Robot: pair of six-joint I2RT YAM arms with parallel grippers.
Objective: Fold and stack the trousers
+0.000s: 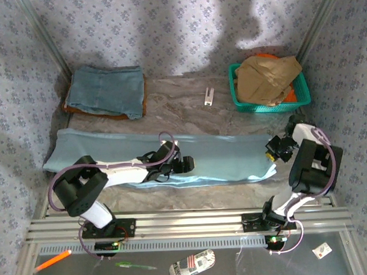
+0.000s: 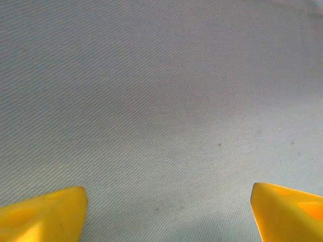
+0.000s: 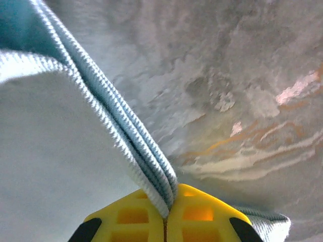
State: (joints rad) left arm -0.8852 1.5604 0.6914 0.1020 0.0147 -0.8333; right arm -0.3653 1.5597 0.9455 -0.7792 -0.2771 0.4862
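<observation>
The trousers stretch long across the table, so my right gripper will lift their hem, carry it over onto the middle of the folded strip point(image 1: 191, 147) and let go of it there.
The pale sky-blue trousers point(image 1: 220, 154) lie folded lengthwise in a long strip across the table, from the left wall to the right arm. My left gripper point(image 1: 187, 164) hovers low over the middle of the strip at mid-table, open. Its yellow fingertips point(image 2: 43, 217) stand wide apart over flat blue cloth point(image 2: 161, 101), nothing between them. My right gripper point(image 1: 273, 151) is at the strip's right end, shut on the trousers' edge. The layered hem point(image 3: 146, 151) runs down into the closed yellow jaws.
A folded slate-blue denim garment point(image 1: 106, 92) lies on a brown one at the back left. A teal basket point(image 1: 303, 97) holding a tan garment point(image 1: 267, 74) stands at the back right. A small white clip point(image 1: 208, 97) lies between them. Patterned walls enclose the table.
</observation>
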